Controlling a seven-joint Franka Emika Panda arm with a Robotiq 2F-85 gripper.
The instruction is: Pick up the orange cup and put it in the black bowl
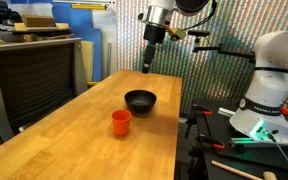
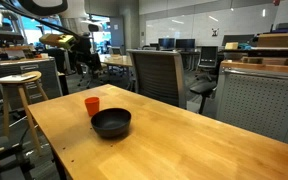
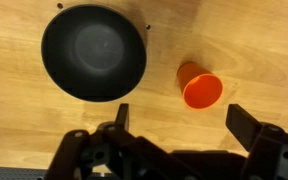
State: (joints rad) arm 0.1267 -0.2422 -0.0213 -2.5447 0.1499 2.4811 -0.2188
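Note:
The orange cup stands empty with its opening up, so my gripper should move down toward the right in the wrist view, with its fingers on either side of the cup's rim on the bowl's side (image 1: pixel 128 112) (image 3: pixel 186 91).
The orange cup (image 1: pixel 121 122) stands upright on the wooden table (image 1: pixel 74 140), in front of the black bowl (image 1: pixel 140 100). Both also show in an exterior view, the cup (image 2: pixel 92 105) just behind the bowl (image 2: pixel 111 123). In the wrist view the bowl (image 3: pixel 93 52) lies at upper left and the cup (image 3: pixel 200 87) at right of centre, empty, mouth towards the camera. My gripper (image 3: pixel 181 118) is open and empty, high above the table; the cup sits between and beyond the fingertips. The gripper (image 1: pixel 149 58) hangs off to the bowl's side, closer to over the cup.
The table's edge (image 1: pixel 176 130) drops off beside the robot base (image 1: pixel 267 100). A black office chair (image 2: pixel 154 75) stands at the table's far side, a wooden stool (image 2: pixel 19 95) nearby. Cabinets (image 1: pixel 29 70) stand along another side.

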